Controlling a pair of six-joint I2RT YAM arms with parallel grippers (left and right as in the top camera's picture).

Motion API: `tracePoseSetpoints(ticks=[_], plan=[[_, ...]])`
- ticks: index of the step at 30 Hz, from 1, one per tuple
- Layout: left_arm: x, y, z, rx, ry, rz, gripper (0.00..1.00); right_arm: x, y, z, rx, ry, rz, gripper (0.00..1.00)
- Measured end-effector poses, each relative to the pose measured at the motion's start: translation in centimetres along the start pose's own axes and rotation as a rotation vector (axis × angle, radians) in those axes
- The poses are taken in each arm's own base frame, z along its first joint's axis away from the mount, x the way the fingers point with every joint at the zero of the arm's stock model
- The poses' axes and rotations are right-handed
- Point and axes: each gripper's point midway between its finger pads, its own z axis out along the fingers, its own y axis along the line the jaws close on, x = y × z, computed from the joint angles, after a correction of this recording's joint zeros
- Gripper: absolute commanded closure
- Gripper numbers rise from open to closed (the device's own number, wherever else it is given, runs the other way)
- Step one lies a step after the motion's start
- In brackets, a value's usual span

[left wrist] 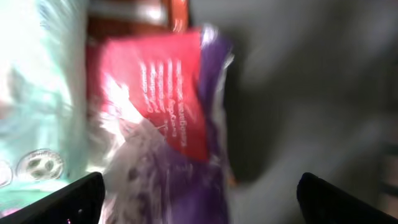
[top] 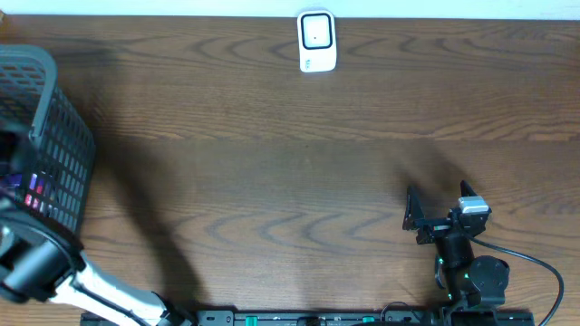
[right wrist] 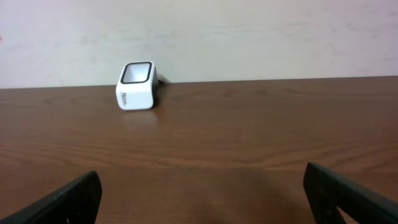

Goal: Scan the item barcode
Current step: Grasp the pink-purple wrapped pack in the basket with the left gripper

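Note:
The left gripper comes down onto the packet's purple part next and closes, as its open fingers already sit either side of the purple part of the red and purple packet [left wrist: 168,118].
The item is a red and purple packet [left wrist: 168,118], blurred, close under my left gripper [left wrist: 199,190] in the left wrist view. That gripper is open, its dark fingertips [left wrist: 81,196] wide apart on either side of the packet and not touching it. No barcode shows on it. In the overhead view my left arm [top: 36,263] reaches into the grey mesh basket [top: 68,145]. The white scanner [top: 316,41] stands at the table's far edge, and the right wrist view shows the scanner [right wrist: 137,85] too. My right gripper [top: 415,215] is open and empty near the front right.
A pale green packet [left wrist: 37,93] lies beside the red and purple one in the basket. The brown wooden table [top: 290,163] stretches between basket, scanner and right arm. A black cable [top: 544,272] loops beside the right arm's base.

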Motion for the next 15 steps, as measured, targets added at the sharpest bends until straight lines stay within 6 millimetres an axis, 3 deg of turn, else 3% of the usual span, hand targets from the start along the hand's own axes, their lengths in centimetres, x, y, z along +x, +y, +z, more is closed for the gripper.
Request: tracePoseSetpoints(ticks=[3,9,12,15], plan=[[1.0,0.6,2.3,-0.066,0.044,0.018,0.00,0.0,0.0,0.0,0.000,0.000,0.000,0.01],[1.3,1.8,3.7,-0.140,0.057,0.022,0.67,0.0,0.0,0.0,0.000,0.000,0.000,0.01],[1.1,2.0,3.7,-0.150,0.050,0.019,0.87,0.0,0.0,0.0,0.000,0.000,0.000,0.01],[0.9,2.1,3.5,-0.154,0.046,0.025,0.91,0.0,0.0,0.0,0.000,0.000,0.000,0.01]])
